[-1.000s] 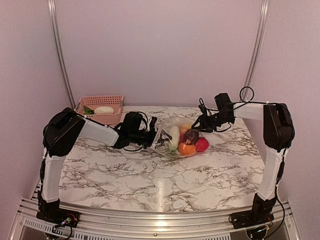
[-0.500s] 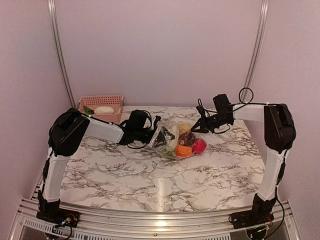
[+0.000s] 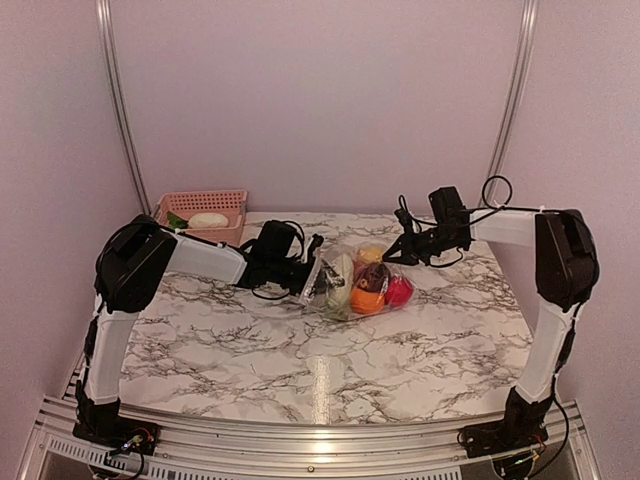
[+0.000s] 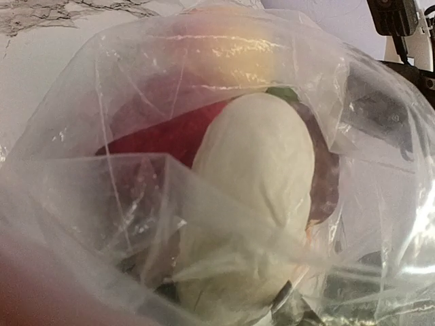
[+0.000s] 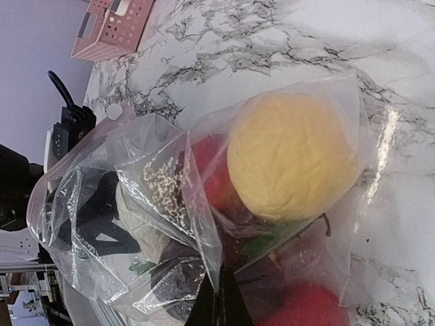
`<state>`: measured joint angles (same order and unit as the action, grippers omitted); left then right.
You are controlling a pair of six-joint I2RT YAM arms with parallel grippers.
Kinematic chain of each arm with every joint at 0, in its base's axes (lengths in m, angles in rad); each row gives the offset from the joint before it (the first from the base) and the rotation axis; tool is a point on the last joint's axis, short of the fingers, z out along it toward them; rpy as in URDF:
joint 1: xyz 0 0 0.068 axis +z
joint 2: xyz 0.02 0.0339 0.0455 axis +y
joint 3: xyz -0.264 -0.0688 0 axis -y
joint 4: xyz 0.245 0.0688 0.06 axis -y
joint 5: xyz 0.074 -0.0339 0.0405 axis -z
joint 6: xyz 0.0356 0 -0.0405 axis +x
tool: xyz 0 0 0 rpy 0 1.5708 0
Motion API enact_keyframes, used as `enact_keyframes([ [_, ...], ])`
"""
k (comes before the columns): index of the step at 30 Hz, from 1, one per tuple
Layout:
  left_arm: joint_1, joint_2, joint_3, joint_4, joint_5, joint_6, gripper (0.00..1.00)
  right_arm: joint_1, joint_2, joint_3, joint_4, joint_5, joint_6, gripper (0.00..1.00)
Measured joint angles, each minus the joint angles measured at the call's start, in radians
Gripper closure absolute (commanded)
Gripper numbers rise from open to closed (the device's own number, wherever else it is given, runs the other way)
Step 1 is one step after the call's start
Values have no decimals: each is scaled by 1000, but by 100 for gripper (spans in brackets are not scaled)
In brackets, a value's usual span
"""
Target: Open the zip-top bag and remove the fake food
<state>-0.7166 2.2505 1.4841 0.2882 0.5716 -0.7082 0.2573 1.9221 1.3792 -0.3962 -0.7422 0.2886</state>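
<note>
The left gripper lifts out of the bag (image 3: 352, 281) next, then lowers by the basket's green item (image 3: 178, 220) to release, as the pink basket already holds a white item.
The zip-top bag (image 3: 352, 281) lies mid-table, stretched between my two grippers. It holds the fake food: a white piece (image 3: 340, 274), a yellow one (image 3: 370, 253), a dark purple one (image 3: 375, 275), an orange one (image 3: 366, 301) and two red ones. My left gripper (image 3: 308, 272) is at the bag's left edge. Crinkled plastic (image 4: 136, 204) covers its wrist view and veils its jaws, with the white piece (image 4: 251, 176) close in front. My right gripper (image 3: 393, 256) is shut on a fold of the bag (image 5: 204, 238) beside the yellow piece (image 5: 292, 156).
A pink slotted basket (image 3: 165, 213) stands at the back left corner with a white and a green item in it. It also shows in the right wrist view (image 5: 115, 24). The marble table (image 3: 320, 370) runs to a metal rail at the near edge.
My left gripper has moved slightly right and farther back, into the bag's left edge. The bag and its food have shifted a little. My right gripper has barely moved.
</note>
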Motion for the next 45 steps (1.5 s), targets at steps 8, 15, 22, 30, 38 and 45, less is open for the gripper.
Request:
enact_keyframes([
  [8, 42, -120, -112, -58, -12, 18, 81, -21, -48, -47, 4, 35, 1, 100],
  [15, 92, -217, -180, -82, -12, 9, 85, -46, -60, -69, 15, 68, 0, 100],
  [22, 142, -283, -277, -76, -12, -41, 87, -82, -81, -94, 26, 92, 5, 100],
  [30, 225, -396, -354, -70, -23, -82, 88, -98, -98, -117, 44, 100, 7, 100],
  [38, 402, -442, -284, -93, -72, -79, 84, -104, -101, -127, 58, 97, 9, 100],
  [45, 542, -397, -66, -111, -148, -81, 82, -105, -105, -144, 77, 89, 19, 100],
])
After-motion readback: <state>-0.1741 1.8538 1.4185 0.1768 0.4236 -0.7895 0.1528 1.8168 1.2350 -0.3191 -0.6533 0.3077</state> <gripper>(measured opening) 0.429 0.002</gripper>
